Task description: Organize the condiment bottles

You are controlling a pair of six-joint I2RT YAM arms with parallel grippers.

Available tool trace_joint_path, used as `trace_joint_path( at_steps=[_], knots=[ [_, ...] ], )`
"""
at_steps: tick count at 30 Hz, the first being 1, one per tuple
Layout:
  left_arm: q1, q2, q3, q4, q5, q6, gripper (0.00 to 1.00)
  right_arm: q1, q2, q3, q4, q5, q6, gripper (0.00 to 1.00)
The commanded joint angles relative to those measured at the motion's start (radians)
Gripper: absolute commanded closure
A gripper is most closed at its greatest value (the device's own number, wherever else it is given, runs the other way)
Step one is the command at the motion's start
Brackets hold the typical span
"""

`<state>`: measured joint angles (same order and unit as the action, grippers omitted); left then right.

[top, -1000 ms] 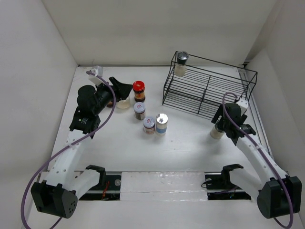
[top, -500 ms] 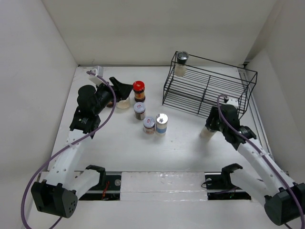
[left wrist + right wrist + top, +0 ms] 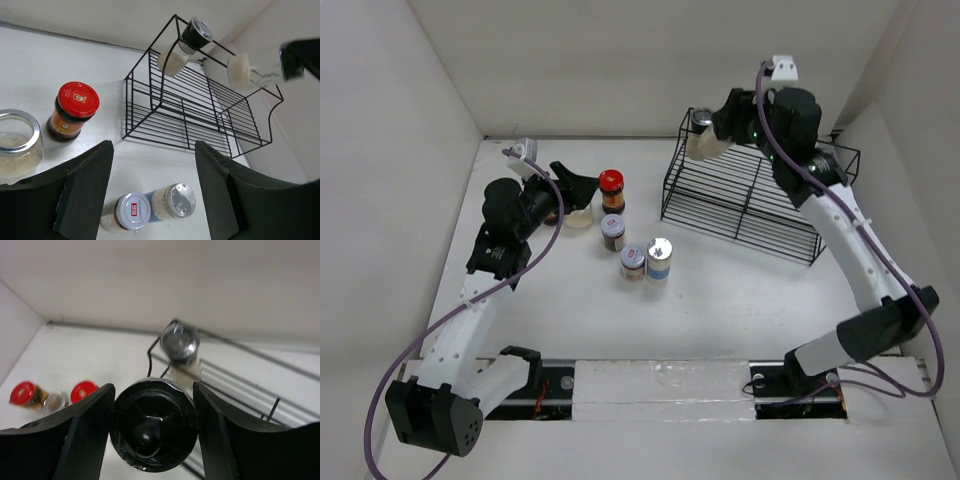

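The slanted black-capped bottle is still short of the free rack top (image 3: 725, 162) (image 3: 220, 386) beside the other black-capped shaker. My right gripper will next move outward and tip downward to bring the bottle upright over that spot, then lower and release it.
My right gripper (image 3: 724, 124) is shut on a black-capped bottle (image 3: 154, 432) with pale contents and holds it in the air by the rack's far left corner. In the left wrist view the bottle (image 3: 243, 71) hangs just right of a black-capped shaker (image 3: 701, 122) standing on the rack's top. My left gripper (image 3: 582, 185) is open and empty above a clear jar with a silver rim (image 3: 579, 217). A red-capped jar (image 3: 611, 190), a brown jar (image 3: 612, 232), a white-capped jar (image 3: 633, 262) and a silver-capped shaker (image 3: 660, 258) stand in a group mid-table.
The black wire rack (image 3: 760, 190) stands at the back right, near the right wall. White walls close in the table on the left, back and right. The arm bases sit along the near edge.
My right arm has swung up from the table in front of the rack, carrying the bottle to the rack's far left corner. The left arm has not moved.
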<state>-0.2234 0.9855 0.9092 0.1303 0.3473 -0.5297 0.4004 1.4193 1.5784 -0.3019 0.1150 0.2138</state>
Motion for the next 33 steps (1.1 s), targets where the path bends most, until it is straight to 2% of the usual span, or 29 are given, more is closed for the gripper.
trace_joint_path(
  at_steps=[1, 6, 13, 25, 33],
  knots=[
    [-0.005, -0.036, -0.003, 0.046, 0.004, -0.003, 0.38, -0.072, 0.088, 0.211, 0.064, -0.075, -0.083, 0.42],
    [-0.005, -0.036, -0.003, 0.035, 0.004, 0.007, 0.38, -0.16, 0.277, 0.472, -0.035, -0.147, -0.096, 0.42],
    [-0.005, -0.025, -0.003, 0.035, 0.004, 0.007, 0.38, -0.213, 0.397, 0.575, -0.104, -0.207, -0.119, 0.43],
    [-0.005, -0.025, 0.008, 0.026, 0.004, 0.007, 0.38, -0.213, 0.454, 0.486, -0.106, -0.18, -0.157, 0.42],
    [-0.005, -0.025, 0.008, 0.026, 0.002, 0.007, 0.38, -0.213, 0.587, 0.499, -0.128, -0.158, -0.157, 0.38]
  ],
)
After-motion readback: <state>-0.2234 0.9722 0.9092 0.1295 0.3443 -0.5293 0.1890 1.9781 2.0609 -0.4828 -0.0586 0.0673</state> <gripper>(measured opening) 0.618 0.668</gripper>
